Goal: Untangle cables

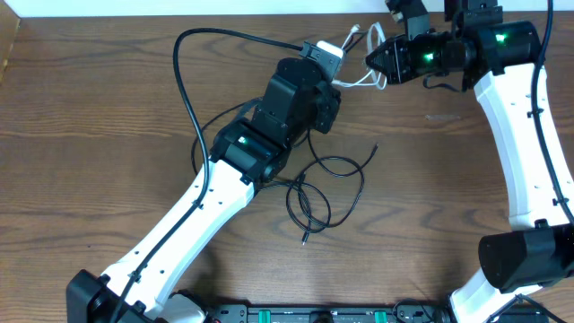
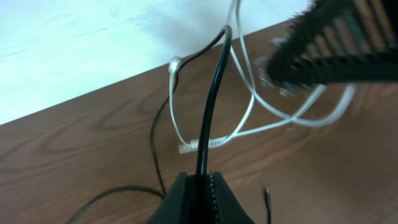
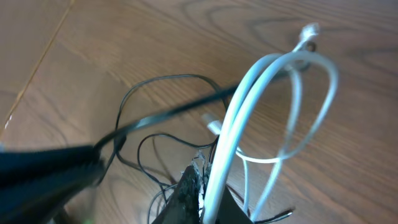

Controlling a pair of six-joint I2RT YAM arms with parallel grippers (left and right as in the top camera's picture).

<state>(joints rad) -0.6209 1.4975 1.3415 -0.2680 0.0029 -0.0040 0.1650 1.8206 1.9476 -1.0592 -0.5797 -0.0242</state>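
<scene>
Next, my right gripper moves to the right in the overhead view and down to free the white cable (image 1: 361, 79), as bare tabletop lies below it on that side.
Thin black cables (image 1: 360, 186) lie in loose loops on the wood table, right of my left arm, with plug ends at the front (image 1: 305, 240) and right (image 1: 375, 148). My left gripper (image 1: 330, 90) is shut on a black cable (image 2: 208, 112), which rises from its jaws (image 2: 200, 180) towards the white cable. My right gripper (image 1: 370, 59) is shut on the white cable (image 1: 361, 79), held doubled in its jaws (image 3: 206, 193). The white cable (image 3: 264, 84) loops ahead of it, its plug (image 3: 308, 30) at the top. In the left wrist view the white cable (image 2: 249, 121) crosses the black one.
A thick black arm wire (image 1: 184, 81) arcs over the table left of my left arm. The table's far edge (image 1: 224, 16) runs along the top, close behind both grippers. My right gripper's body (image 2: 329, 46) hangs close above the white loops.
</scene>
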